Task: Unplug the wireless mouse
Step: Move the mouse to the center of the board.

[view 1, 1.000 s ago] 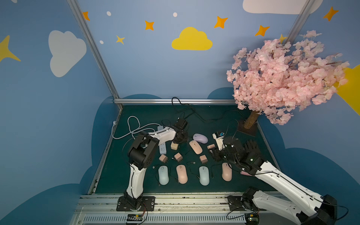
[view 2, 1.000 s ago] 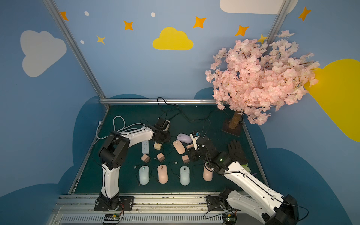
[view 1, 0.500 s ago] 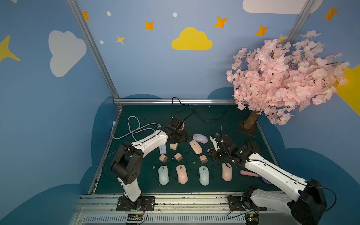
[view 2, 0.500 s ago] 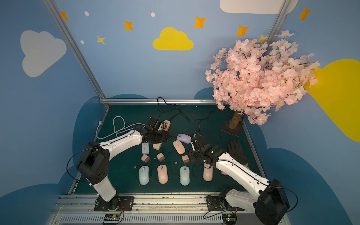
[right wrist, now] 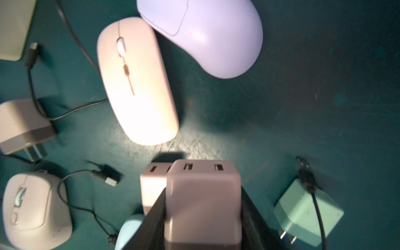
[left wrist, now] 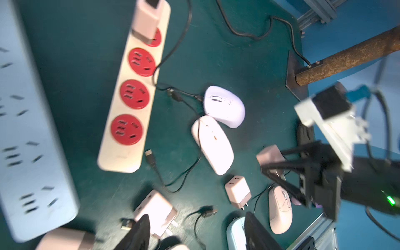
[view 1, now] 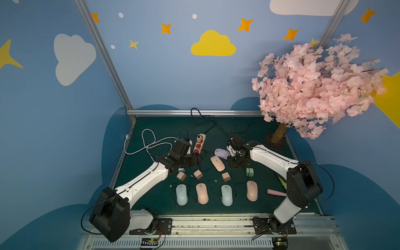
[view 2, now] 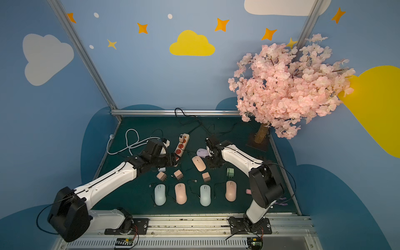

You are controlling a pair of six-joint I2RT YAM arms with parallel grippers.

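The charger goes outward toward the power strip and down next for my right gripper to release it. The mat at the flat mouse's front (view 1: pixel 210 152) lies outward of it.
A lilac mouse (view 1: pixel 221 153) (left wrist: pixel 224 106) lies mid-table with a black cable (left wrist: pixel 184 95) in its front. Touching it is a flat pink mouse (view 1: pixel 217 163) (right wrist: pixel 136 80), whose cable ends in a loose plug (left wrist: pixel 150 155). My right gripper (view 1: pixel 236 162) (right wrist: pixel 203 205) is shut on a pink charger (right wrist: pixel 203 194) with empty USB ports, held just above the mat beside both mice. My left gripper (view 1: pixel 194 161) (left wrist: pixel 194 238) hangs open near the pink power strip's (view 1: pixel 199 144) near end, nothing between its fingers (left wrist: pixel 138 233).
A pink charger (left wrist: pixel 147 21) sits in the strip's far socket. A pale blue strip (left wrist: pixel 32 129) lies to the left. Several mice (view 1: pixel 202 193), pink chargers (view 1: pixel 198 174) and a green charger (view 1: pixel 250 172) fill the front. A blossom tree (view 1: pixel 279 134) stands back right.
My left gripper has drawn back from the far part of the pink strip toward its near end. The left arm has risen and the right arm has lowered. The right gripper stays beside the mice.
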